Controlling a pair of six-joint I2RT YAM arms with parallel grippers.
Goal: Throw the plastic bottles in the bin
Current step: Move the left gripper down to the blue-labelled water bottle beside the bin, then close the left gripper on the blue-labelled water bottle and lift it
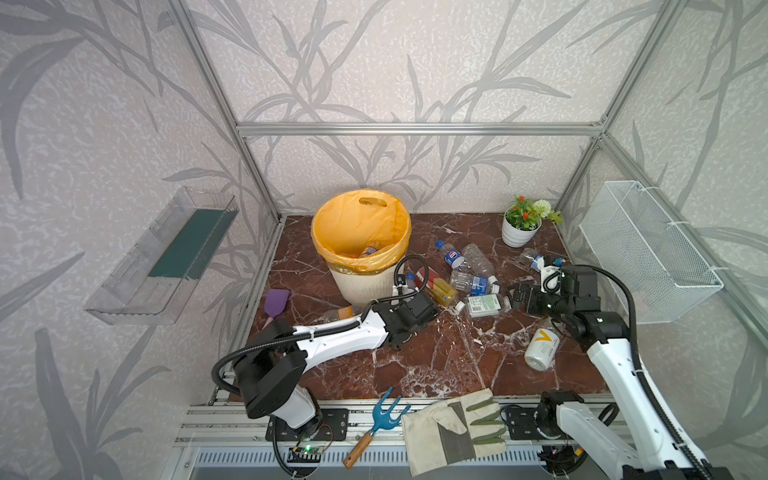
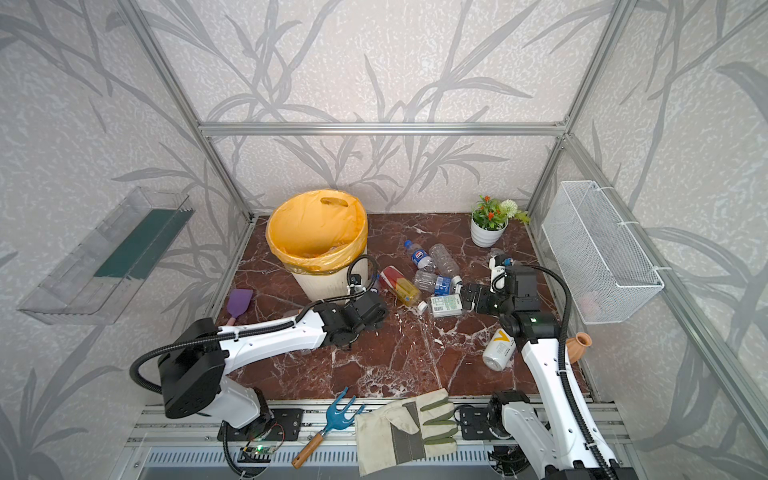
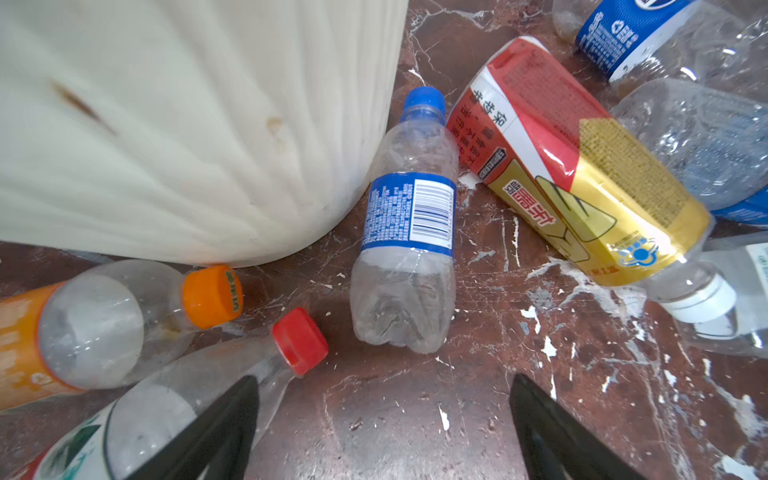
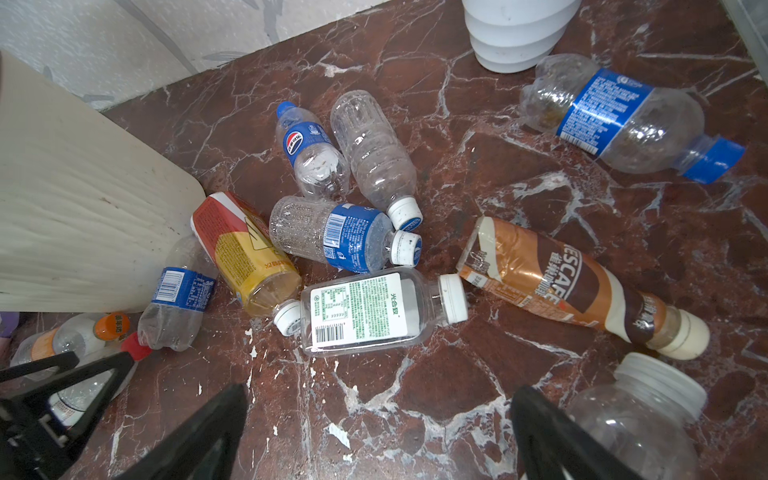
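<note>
My left gripper should next go down and outward onto the base end of the small blue-label bottle, since this end is clear of the bin's side.
The cream ribbed bin with its orange bag stands at the back left, a bottle or two inside. Several plastic bottles lie on the marble to its right. My left gripper is open, low over the floor beside the bin wall. A small blue-label bottle lies just ahead of it, and a red-cap bottle lies below one finger. My right gripper is open and empty, with a green-label bottle just ahead and a white-capped clear bottle beside one finger.
A red-and-yellow bottle and an orange-cap bottle flank the left gripper. A brown coffee bottle and a white bottle lie near the right arm. Flower pot, purple spatula, garden fork, glove, wire basket.
</note>
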